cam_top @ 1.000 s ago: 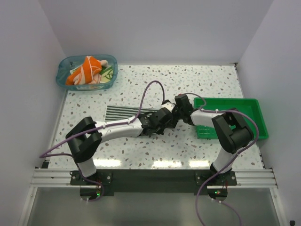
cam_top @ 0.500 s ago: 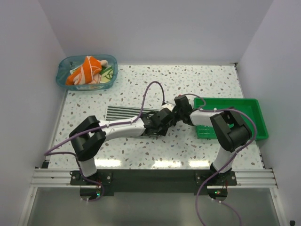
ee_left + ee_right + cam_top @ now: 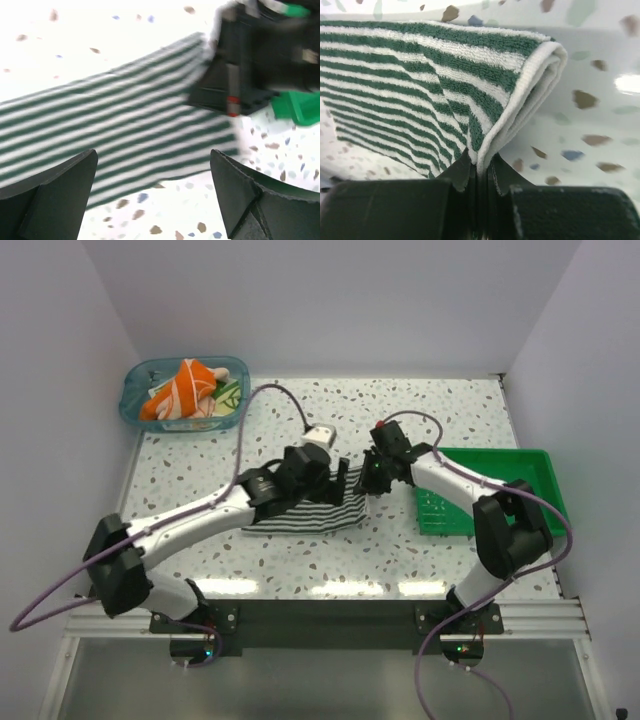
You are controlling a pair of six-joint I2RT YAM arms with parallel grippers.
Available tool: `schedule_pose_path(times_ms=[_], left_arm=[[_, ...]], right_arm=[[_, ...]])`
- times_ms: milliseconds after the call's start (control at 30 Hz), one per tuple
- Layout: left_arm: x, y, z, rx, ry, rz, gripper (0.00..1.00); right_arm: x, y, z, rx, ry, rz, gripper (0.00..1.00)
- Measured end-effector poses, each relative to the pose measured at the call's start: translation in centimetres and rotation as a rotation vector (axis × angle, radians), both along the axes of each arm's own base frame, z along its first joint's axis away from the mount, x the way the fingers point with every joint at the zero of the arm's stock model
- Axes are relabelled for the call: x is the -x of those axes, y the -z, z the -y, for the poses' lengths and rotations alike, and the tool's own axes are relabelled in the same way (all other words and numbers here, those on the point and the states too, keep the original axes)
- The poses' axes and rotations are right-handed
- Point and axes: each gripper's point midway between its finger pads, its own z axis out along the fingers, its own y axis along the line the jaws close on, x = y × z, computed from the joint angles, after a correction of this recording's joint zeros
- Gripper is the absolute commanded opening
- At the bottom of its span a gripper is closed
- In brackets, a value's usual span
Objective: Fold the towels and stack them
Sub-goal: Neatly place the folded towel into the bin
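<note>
My right gripper carries the striped towel (image 3: 310,512) into the green tray (image 3: 490,466) next and releases it, as the tray stands to the gripper's right in the top view.
The striped towel (image 3: 310,512) lies folded on the speckled table, its right edge lifted. My right gripper (image 3: 372,478) is shut on that doubled edge; the right wrist view shows the towel (image 3: 420,90) pinched between the right gripper's (image 3: 480,170) closed jaws. My left gripper (image 3: 312,472) hovers over the towel's back part, open and holding nothing. In the left wrist view its fingers (image 3: 50,192) stand wide apart over the towel (image 3: 125,125), with the right gripper (image 3: 240,65) beyond. The orange towel (image 3: 185,388) and the green towel (image 3: 230,395) sit in the blue basket (image 3: 135,405).
A green tray (image 3: 505,462) stands at the right, just beyond the right gripper, and shows in the left wrist view (image 3: 300,107). The blue basket is at the back left corner. White walls close in the table on three sides.
My left gripper has opened, let go of the striped towel and drawn back to the left. My right gripper has shut on the towel's right edge and lifted it a little.
</note>
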Motion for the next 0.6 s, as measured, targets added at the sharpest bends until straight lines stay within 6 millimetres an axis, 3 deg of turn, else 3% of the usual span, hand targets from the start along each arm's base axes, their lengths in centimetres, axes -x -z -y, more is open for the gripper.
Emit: schedule_pose_path(times_ms=[67,167,267,333,467,600], left_arm=[[-1.3,-2.3,-3.1,0.041,-0.055,0.047,1.0],[-2.9,-3.7,-8.8,0.049,-0.158,0.104,1.0],[-3.2,-2.9,-14.2,0.009,-0.244,0.127,1.0],[-3.0,-1.6,-16.8,-0.027,-0.279,0.122,1.0],[-1.9,1.2,-19.9,-0.089,-0.304,0.092,1.0],[-1.3,2.3,-20.8,-0.118,-0.301,0.085,1.0]], right_arm=[[-0.3,-1.5,1.4,0.086,-0.027,0.036,0.0],[-0.9,-3.7,4.1,0.241,-0.06,0.089,0.0],[-1.0,-5.3,7.7,0.415,-0.082,0.118,0.0],[-0.7,-6.0,9.9,0.515,-0.092,0.118,0.0],[-0.2,-7.3,14.9,0.7,-0.094,0.105,0.0],[-0.5,-8.5,20.6,0.831,-0.045,0.085,0.0]])
